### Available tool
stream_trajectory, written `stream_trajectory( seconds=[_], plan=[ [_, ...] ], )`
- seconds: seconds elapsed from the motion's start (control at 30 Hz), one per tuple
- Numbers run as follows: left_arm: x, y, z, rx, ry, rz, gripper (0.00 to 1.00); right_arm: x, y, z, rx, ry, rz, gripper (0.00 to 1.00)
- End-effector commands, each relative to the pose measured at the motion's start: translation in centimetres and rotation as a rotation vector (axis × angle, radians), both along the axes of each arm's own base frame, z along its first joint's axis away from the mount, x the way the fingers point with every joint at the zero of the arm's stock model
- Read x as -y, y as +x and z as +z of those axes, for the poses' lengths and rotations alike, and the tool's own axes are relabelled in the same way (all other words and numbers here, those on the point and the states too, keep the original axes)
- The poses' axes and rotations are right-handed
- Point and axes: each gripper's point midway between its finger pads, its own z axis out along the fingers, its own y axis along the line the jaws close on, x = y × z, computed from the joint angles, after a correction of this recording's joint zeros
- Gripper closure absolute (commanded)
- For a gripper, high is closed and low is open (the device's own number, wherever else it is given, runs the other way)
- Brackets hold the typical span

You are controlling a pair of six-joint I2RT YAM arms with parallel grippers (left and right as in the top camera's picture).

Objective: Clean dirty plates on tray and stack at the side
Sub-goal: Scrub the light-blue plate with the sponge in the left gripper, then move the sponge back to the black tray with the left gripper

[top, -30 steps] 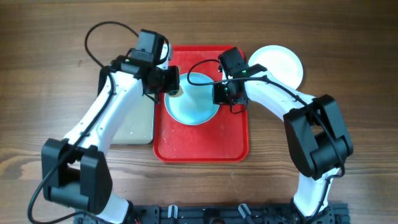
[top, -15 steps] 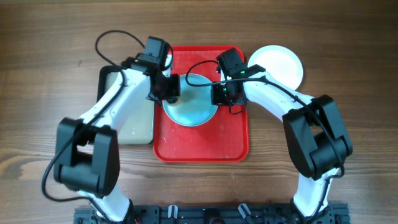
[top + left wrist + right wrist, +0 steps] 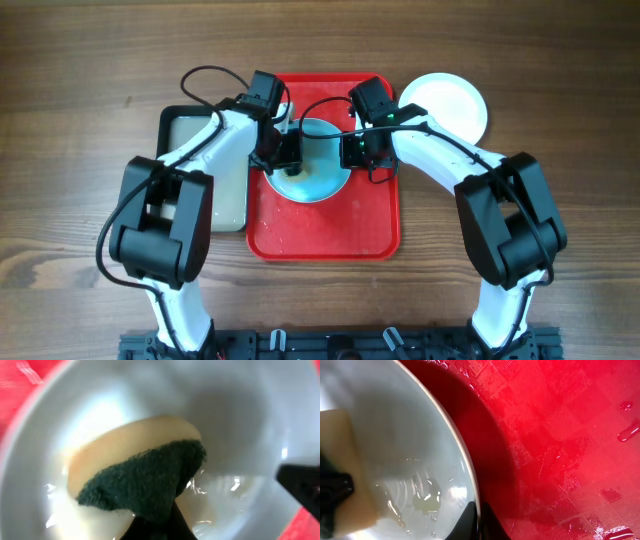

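The sponge (image 3: pixel 297 174) lifts off the plate in my left gripper next, then comes down into the black-rimmed basin (image 3: pixel 228 185) beside the tray.
A pale mint-blue plate (image 3: pixel 318 178) lies on the red tray (image 3: pixel 325 235). My right gripper (image 3: pixel 352 152) is shut on its right rim; in the right wrist view the fingers (image 3: pixel 476 522) pinch the rim of the wet plate (image 3: pixel 410 450) over the tray (image 3: pixel 560 435). My left gripper (image 3: pixel 285 158) is shut on a yellow sponge with a dark green scouring side (image 3: pixel 140 475) and presses it inside the plate (image 3: pixel 240 420). A white plate (image 3: pixel 450 103) sits on the table right of the tray. The other mint-blue plate is not visible.
A black-rimmed basin (image 3: pixel 205 190) with soapy water stands left of the tray. Water drops lie on the tray's near half. Cables loop above both arms.
My left gripper has come down onto the plate, carrying the sponge. The right arm has held still on the rim.
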Motion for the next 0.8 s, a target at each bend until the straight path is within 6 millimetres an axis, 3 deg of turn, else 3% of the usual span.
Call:
stream_trajectory(
  seconds=[0.0,0.23,0.37,0.43,0.5,0.53,0.6,0.77],
  plan=[
    [3.5,-1.7,-1.1,-0.041,-0.08,-0.086,0.96,-0.5,-0.3,0.1,0.006,0.011,0.033,0.96],
    [4.0,-1.3,0.0,-0.003,-0.09,-0.097,0.96,-0.5,-0.3,0.1,0.008,0.009,0.041,0.96],
    [3.0,-0.1,5.6,0.146,-0.108,-0.119,0.96,-0.5,-0.3,0.1,0.01,0.009,0.043,0.96],
    [0.6,1.0,8.7,0.242,-0.041,-0.065,0.96,-0.5,-0.3,0.1,0.01,0.008,0.045,0.95],
    [-3.2,1.8,10.8,0.31,0.074,0.017,0.96,-0.5,-0.3,0.1,0.012,0.007,0.05,0.95],
    [-6.3,2.0,11.5,0.329,0.165,0.082,0.96,-0.5,-0.3,0.1,0.012,0.007,0.05,0.95],
    [-9.7,1.8,11.4,0.321,0.266,0.096,0.96,-0.5,-0.3,0.1,0.013,0.006,0.05,0.95],
    [-14.9,0.9,8.6,0.218,0.35,0.006,0.96,-0.4,-0.2,0.1,0.017,0.001,0.049,0.95]
  ],
)
